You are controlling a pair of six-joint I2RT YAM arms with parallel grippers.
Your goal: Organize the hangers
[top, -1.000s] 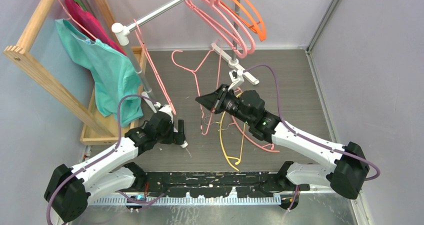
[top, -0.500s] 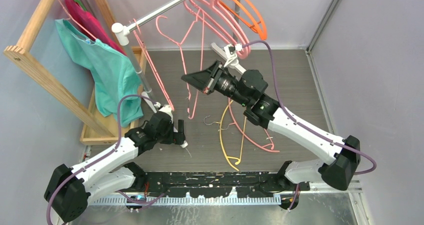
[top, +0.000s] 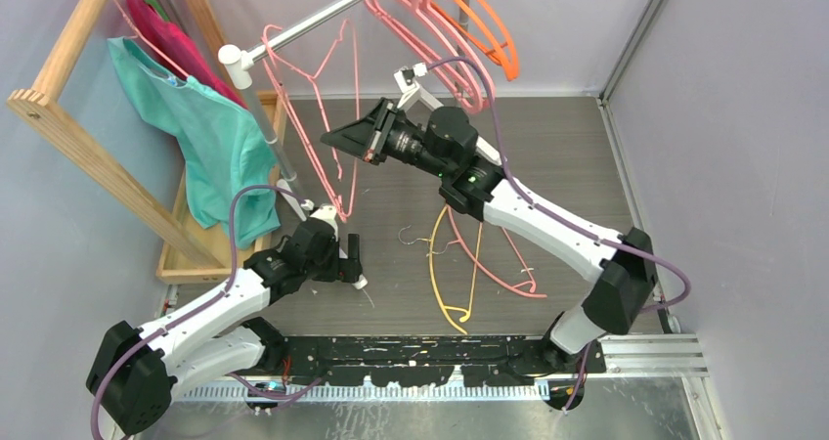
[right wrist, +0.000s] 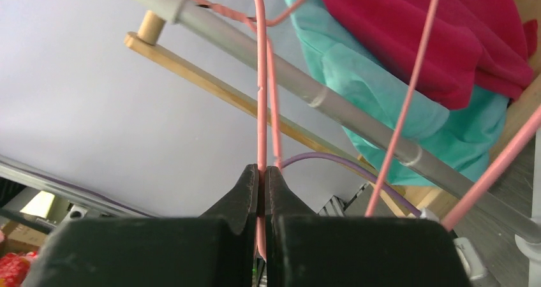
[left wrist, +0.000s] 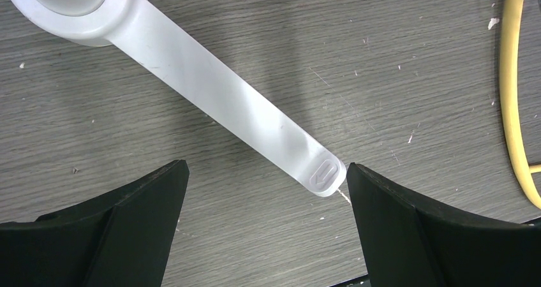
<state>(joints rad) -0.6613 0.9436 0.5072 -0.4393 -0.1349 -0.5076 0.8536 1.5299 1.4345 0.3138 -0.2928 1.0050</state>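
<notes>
Next, my right gripper moves slightly outward and down, so the held hanger's hook rests on the grey rod beside the other thin pink hanger.
My right gripper [top: 337, 137] is shut on a thin pink hanger [top: 350, 73] and holds it up beside the grey rod [top: 323, 12]. In the right wrist view the pads [right wrist: 252, 178] pinch its wire [right wrist: 261, 108] just below the rod [right wrist: 306, 90]. Thick pink hangers [top: 430, 29] and orange hangers [top: 489, 39] hang on the rod. Another thin pink hanger [top: 303, 137] hangs near the rod's left end. A yellow hanger [top: 435, 274] and a thin pink one [top: 499, 264] lie on the floor. My left gripper [top: 350, 264] is open and empty over the rack's white foot [left wrist: 223, 108].
A wooden rack [top: 78, 156] at the left carries a hanger with teal [top: 210, 147] and magenta [top: 181, 44] garments. The grey rack post [top: 269, 137] stands behind my left gripper. Walls close in the back and right.
My right gripper has lifted the thin pink hanger off the floor, up and to the left toward the rod. The left arm has not moved.
</notes>
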